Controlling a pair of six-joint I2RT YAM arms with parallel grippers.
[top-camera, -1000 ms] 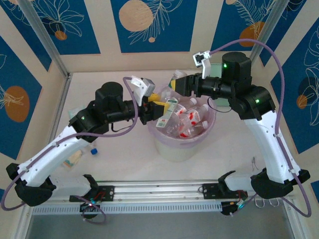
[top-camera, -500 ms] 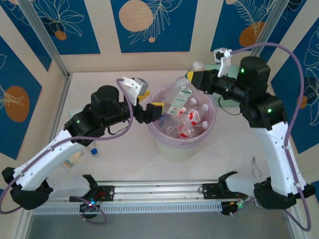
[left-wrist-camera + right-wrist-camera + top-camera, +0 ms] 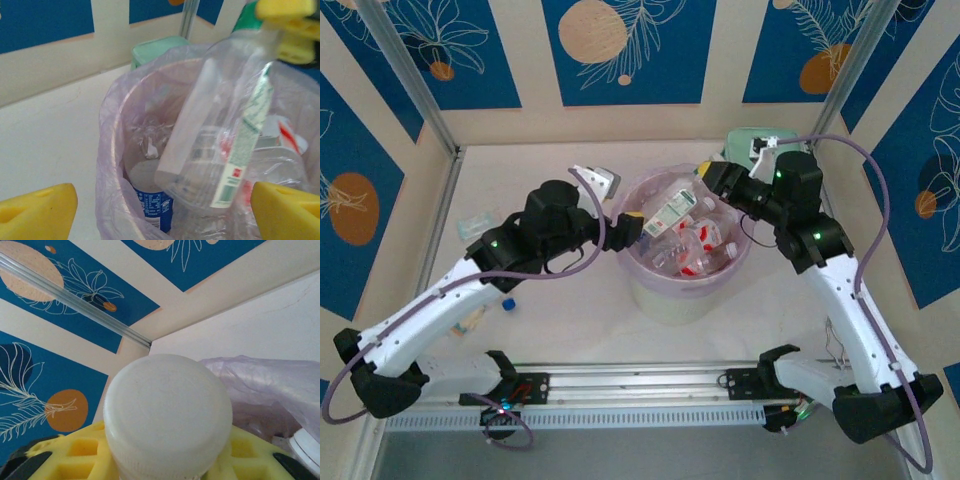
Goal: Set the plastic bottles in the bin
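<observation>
The robot's right gripper should next lower toward the bottles in the bin and release the bottle, since the bottle's bottom already hangs inside the bin's rim.
The bin is a white bucket lined with a lilac bag, and it holds several plastic bottles. A clear bottle with a green and white label hangs tilted above them, held by my right gripper. A blue-labelled one stands deeper in. My left gripper is open at the bin's left rim, its yellow fingers wide apart and touching nothing. My right gripper hangs over the far right rim, shut on a bottle whose white cap faces the wrist camera.
A mint green zip case lies behind the bin. On the table to the left are a loose blue cap and two small pale packets. Metal frame posts stand at the back corners.
My left gripper let go of the green-labelled bottle, which my right gripper now holds by its cap end. The right arm swung right and back, then came down to the far rim with its bottle.
</observation>
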